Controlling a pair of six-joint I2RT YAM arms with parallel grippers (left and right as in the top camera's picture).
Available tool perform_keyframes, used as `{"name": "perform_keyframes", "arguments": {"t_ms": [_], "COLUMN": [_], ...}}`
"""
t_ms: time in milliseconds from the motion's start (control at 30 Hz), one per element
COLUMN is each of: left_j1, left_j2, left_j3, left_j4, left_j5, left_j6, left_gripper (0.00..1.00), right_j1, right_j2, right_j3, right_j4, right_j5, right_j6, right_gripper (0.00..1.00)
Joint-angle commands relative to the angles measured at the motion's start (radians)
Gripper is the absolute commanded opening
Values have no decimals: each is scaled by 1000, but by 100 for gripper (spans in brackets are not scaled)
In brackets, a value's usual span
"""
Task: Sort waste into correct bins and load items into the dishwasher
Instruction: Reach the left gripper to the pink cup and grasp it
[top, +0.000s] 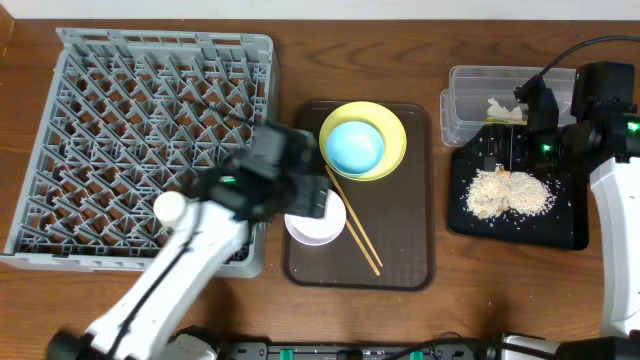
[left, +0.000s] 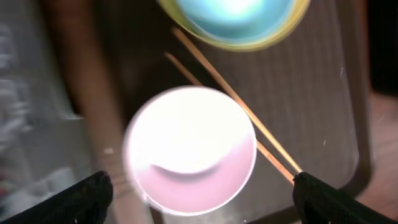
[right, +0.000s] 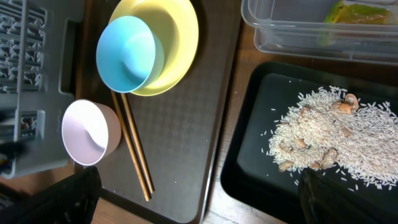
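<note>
The pale pink bowl's opening faces up, so I will lower my left gripper toward the right in the overhead view, onto the bowl's rim beside the chopsticks.
My left gripper (top: 303, 198) (left: 199, 202) is open and hovers over the pale pink bowl (top: 320, 230) (left: 189, 149), one finger on each side of it. The bowl stands on the brown tray beside two chopsticks (top: 356, 236) (left: 236, 102). The light blue bowl (top: 355, 146) (right: 127, 53) sits in the yellow plate (top: 393, 150) (right: 177, 43). My right gripper (top: 515, 145) (right: 199, 205) is open and empty above the black tray (top: 520, 235) (right: 261, 168), which holds rice scraps (top: 508, 192) (right: 336, 137). The clear tub (top: 470, 100) (right: 292, 31) holds the tissue (top: 503, 108) and the wrapper (right: 357, 12). A white cup lies in the dish rack.
The grey dish rack (top: 140, 130) (right: 31, 62) fills the left of the table. The dark brown serving tray (top: 400, 230) lies in the middle, between the rack and the two bins. My left arm crosses the rack's near right corner.
</note>
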Motion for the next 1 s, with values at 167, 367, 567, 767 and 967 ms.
{"name": "perform_keyframes", "arguments": {"t_ms": [167,367,567,767,967], "left_j1": [-171,-212,-215,-215,-215], "left_j2": [238,345,387,389,389], "left_j3": [12,12,12,11,11], "left_j4": [47,64,86,94,93], "left_j5": [-71,-71,-71,-71,-71], "left_j6": [6,7,7,6,6], "left_gripper": [90,78,56,32,25], "right_j1": [-5,-5,-5,-5,-5], "right_j2": [-11,-11,-11,-11,-11], "right_j3": [11,11,11,11,11], "right_j4": [-2,-1,-5,-7,-9], "right_j5": [-5,-5,-4,-4,-5], "right_j6": [-2,-3,-3,-3,-2], "right_gripper": [99,99,99,99,99]}}
